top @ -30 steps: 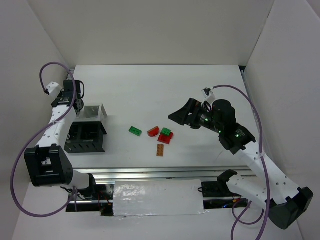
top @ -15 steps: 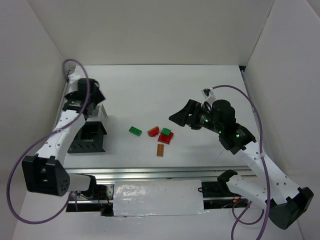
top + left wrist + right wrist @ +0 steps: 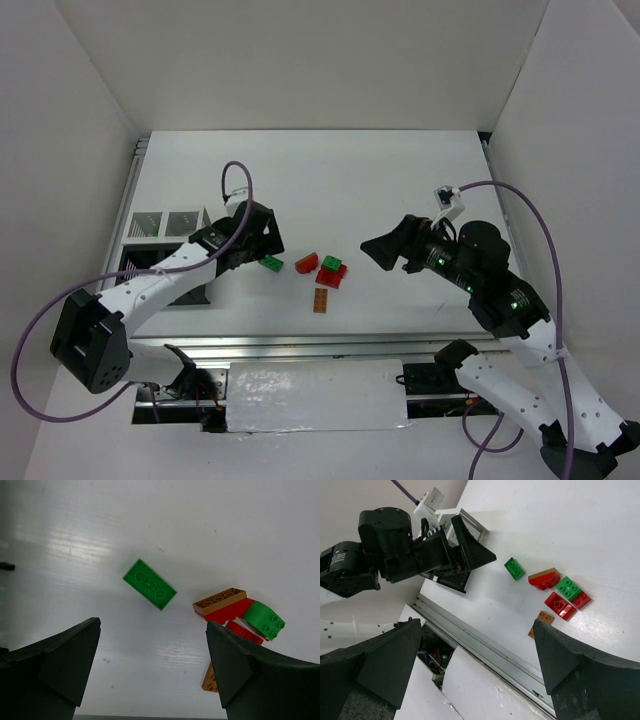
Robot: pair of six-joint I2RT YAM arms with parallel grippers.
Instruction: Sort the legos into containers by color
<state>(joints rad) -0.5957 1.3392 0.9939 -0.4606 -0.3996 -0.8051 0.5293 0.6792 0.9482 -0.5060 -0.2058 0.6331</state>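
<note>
My left gripper turns next as it lowers onto the flat green brick (image 3: pixel 271 263) (image 3: pixel 150 585).
Several legos lie mid-table: a flat green brick (image 3: pixel 270 262) (image 3: pixel 150 584), a red brick with an orange-brown top (image 3: pixel 307 263) (image 3: pixel 222 605), a green brick (image 3: pixel 332 263) (image 3: pixel 264 619) resting on a red one (image 3: pixel 328 277), and an orange-brown brick (image 3: pixel 320 300) (image 3: pixel 542 620). My left gripper (image 3: pixel 262 245) (image 3: pixel 152 625) hovers open just left of the flat green brick, holding nothing. To the right of the pile, raised above the table, my right gripper (image 3: pixel 378 246) (image 3: pixel 477 625) is open and holds nothing. The containers stand at the far left: white bins (image 3: pixel 165 222) and black bins (image 3: pixel 133 262), partly hidden by the left arm.
The metal rail (image 3: pixel 320 345) runs along the table's near edge. White walls enclose the left, back and right sides. The left arm (image 3: pixel 150 290) stretches across the front of the bins.
The left gripper opened above the bins, then swung right across the table to the flat green brick. The right arm drew back a little to the right.
</note>
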